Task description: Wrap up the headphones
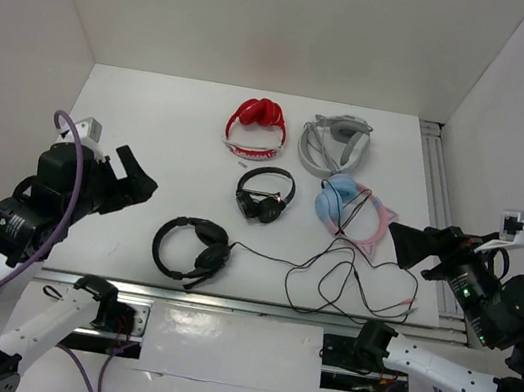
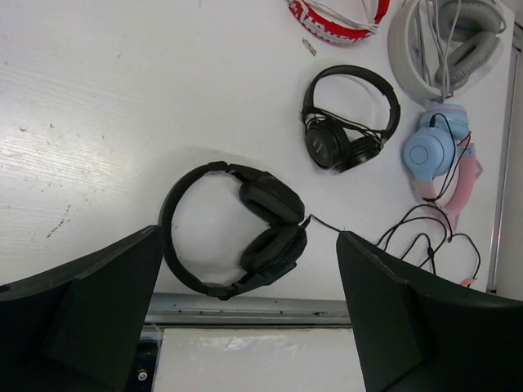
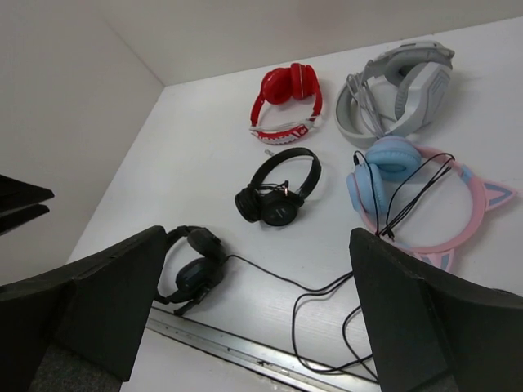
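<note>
The robot's left gripper will go down and come back around the headband's outer curve (image 1: 156, 242) to close, since that curve faces the gripper and is clear of the cable (image 1: 329, 274).
The headphones (image 1: 190, 247) are a large black headset with padded cups and a boom microphone, lying flat near the table's front edge. They also show in the left wrist view (image 2: 237, 231) and the right wrist view (image 3: 189, 266). The long thin black cable (image 1: 329, 274) runs right from the cups and lies in loose loops on the table (image 3: 327, 298). My left gripper (image 1: 133, 178) is open and empty, raised to the left of the headset. My right gripper (image 1: 406, 244) is open and empty, raised at the right side of the table.
A smaller black on-ear pair (image 1: 265, 195) lies mid-table. A red pair (image 1: 257, 126) and a grey-white headset (image 1: 334, 143) lie at the back. A blue and pink cat-ear pair (image 1: 351, 212) lies right of centre, its cable mixed with the loops. A metal rail (image 1: 223, 301) edges the front.
</note>
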Available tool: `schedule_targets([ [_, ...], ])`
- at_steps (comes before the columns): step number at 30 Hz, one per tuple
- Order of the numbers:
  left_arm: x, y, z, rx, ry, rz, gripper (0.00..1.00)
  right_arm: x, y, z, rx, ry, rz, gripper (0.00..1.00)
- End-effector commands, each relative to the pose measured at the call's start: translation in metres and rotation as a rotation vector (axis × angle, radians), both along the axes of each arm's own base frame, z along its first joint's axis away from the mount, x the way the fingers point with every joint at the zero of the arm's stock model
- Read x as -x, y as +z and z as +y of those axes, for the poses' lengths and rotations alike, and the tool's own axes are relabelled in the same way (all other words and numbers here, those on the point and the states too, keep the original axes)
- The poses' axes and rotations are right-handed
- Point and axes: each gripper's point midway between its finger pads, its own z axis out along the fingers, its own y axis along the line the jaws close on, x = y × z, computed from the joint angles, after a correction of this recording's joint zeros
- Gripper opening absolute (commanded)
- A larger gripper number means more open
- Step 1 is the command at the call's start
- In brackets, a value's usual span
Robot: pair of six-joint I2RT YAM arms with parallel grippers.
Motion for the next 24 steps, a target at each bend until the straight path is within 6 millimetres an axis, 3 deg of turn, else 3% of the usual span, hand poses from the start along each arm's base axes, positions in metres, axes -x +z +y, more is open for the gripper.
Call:
schedule_targets([
  [1,0.002,0.001,0.002,-0.012,-0.003,-0.01,1.0,0.0,0.008,-0.003,0.026,0.008,-0.032,1.0],
  [6,0.0,-0.004,0.002,-0.019,-0.008,-0.014,1.0,-0.001,0.011,-0.001,-0.004,0.008,-0.063,1.0],
  [10,-0.003,-0.009,0.001,-0.03,-0.014,-0.002,1.0,-0.013,-0.003,0.009,0.107,-0.029,-0.011,1.0],
  [13,-0.004,-0.027,-0.003,-0.032,-0.032,0.056,1.0,-0.019,-0.009,0.015,0.148,-0.047,0.007,1.0],
  [17,-0.005,-0.062,-0.026,0.062,-0.087,0.144,1.0,-0.013,-0.005,0.035,0.151,0.07,-0.018,1.0],
  [21,0.0,-0.123,-0.048,0.166,-0.126,0.294,1.0,-0.014,-0.017,0.052,0.181,0.12,-0.019,1.0],
  [23,-0.002,-0.143,-0.046,0.17,-0.08,0.338,1.0,-0.014,-0.021,0.061,0.196,0.155,-0.014,1.0],
  [24,0.002,-0.163,-0.039,0.153,-0.031,0.391,1.0,-0.013,-0.019,0.063,0.187,0.166,-0.018,1.0],
])
